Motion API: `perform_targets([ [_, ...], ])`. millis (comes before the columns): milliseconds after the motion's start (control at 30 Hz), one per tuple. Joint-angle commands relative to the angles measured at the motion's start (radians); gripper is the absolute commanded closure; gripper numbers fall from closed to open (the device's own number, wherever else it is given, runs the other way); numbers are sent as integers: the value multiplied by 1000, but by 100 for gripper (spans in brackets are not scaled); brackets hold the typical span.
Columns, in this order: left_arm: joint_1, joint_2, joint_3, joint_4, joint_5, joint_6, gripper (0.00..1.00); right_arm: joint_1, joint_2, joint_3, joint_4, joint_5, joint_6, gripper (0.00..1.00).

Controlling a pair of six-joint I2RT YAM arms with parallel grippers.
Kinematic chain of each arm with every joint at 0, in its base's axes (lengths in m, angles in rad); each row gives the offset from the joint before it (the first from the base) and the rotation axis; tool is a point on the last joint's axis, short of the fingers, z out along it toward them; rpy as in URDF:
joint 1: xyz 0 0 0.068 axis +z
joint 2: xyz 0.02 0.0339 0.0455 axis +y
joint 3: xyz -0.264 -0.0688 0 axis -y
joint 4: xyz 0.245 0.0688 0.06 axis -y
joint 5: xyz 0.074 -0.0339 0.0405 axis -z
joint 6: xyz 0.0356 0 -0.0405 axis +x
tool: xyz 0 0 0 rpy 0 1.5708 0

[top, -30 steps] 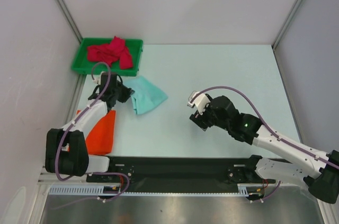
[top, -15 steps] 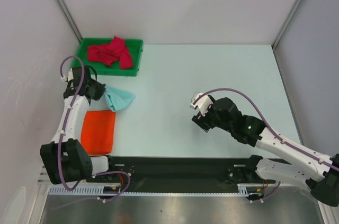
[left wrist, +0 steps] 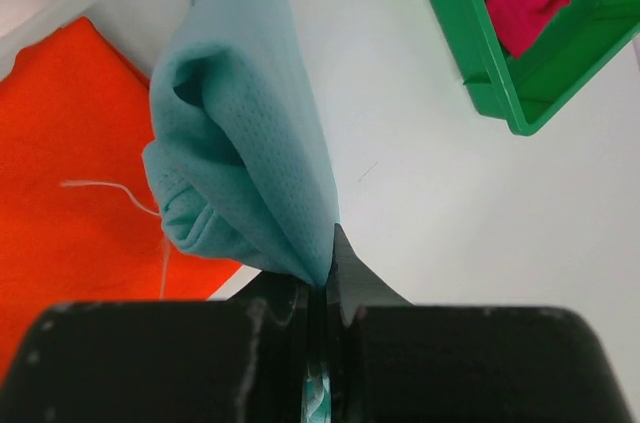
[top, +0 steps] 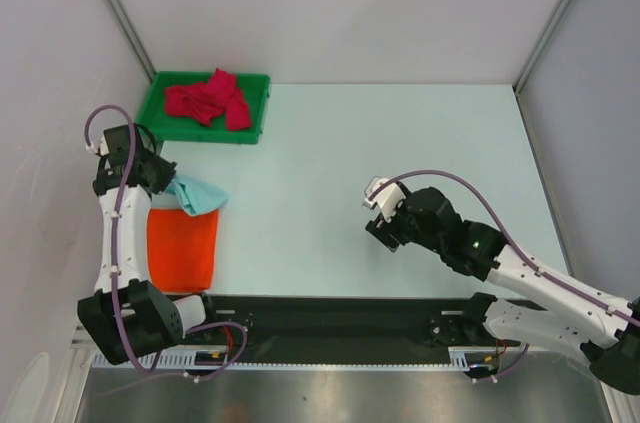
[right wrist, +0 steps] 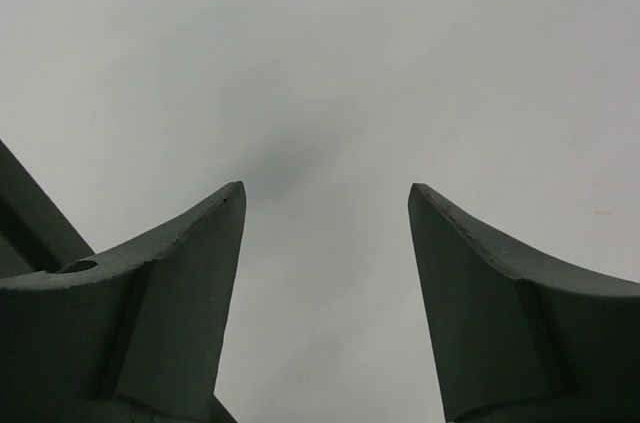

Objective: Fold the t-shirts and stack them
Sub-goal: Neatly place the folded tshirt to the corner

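I should move my left gripper back and down over the wall-side edge of the orange t-shirt [top: 182,247] next and let go there, because the mint t-shirt [top: 198,194] covers only the far end of the orange t-shirt.
My left gripper [top: 166,183] is shut on the mint green t-shirt [top: 198,194], which hangs bunched from it over the far end of the folded orange t-shirt [top: 182,247]. In the left wrist view the mint cloth [left wrist: 245,143] is pinched between the closed jaws, with the orange shirt [left wrist: 70,183] under it at left. The crimson red t-shirt [top: 208,98] lies crumpled in the green tray [top: 252,135]. My right gripper [top: 380,227] is open and empty over bare table, far right of the shirts; its wrist view shows only table between its fingertips [right wrist: 228,213].
The green tray [left wrist: 490,73] stands at the back left corner, just beyond my left gripper. A white wall runs close along the left side. The black base rail [top: 330,318] runs along the near edge.
My left gripper has carried the mint green t-shirt leftward, from the table beside the tray to above the orange shirt's far end. The right gripper has drifted slightly toward the near side.
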Motion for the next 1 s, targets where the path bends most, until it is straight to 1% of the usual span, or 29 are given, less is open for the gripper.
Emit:
perform_targets([
  [0,31,-28,49,-15,46,62,100,-3,-29,-7,-11,-4,2,28],
  [67,32,-33,50,-23,71,63,100,-3,-35,-8,-17,-7,1,29],
  [300,44,-54,69,-60,77,69,100,-3,-55,-20,-20,-5,10,28],
  [767,90,-91,106,-115,57,115,100,-2,-63,-20,-35,-21,-5,28],
  [967,107,-107,80,-127,69,111,100,-2,-55,-22,-29,-31,-5,28],
])
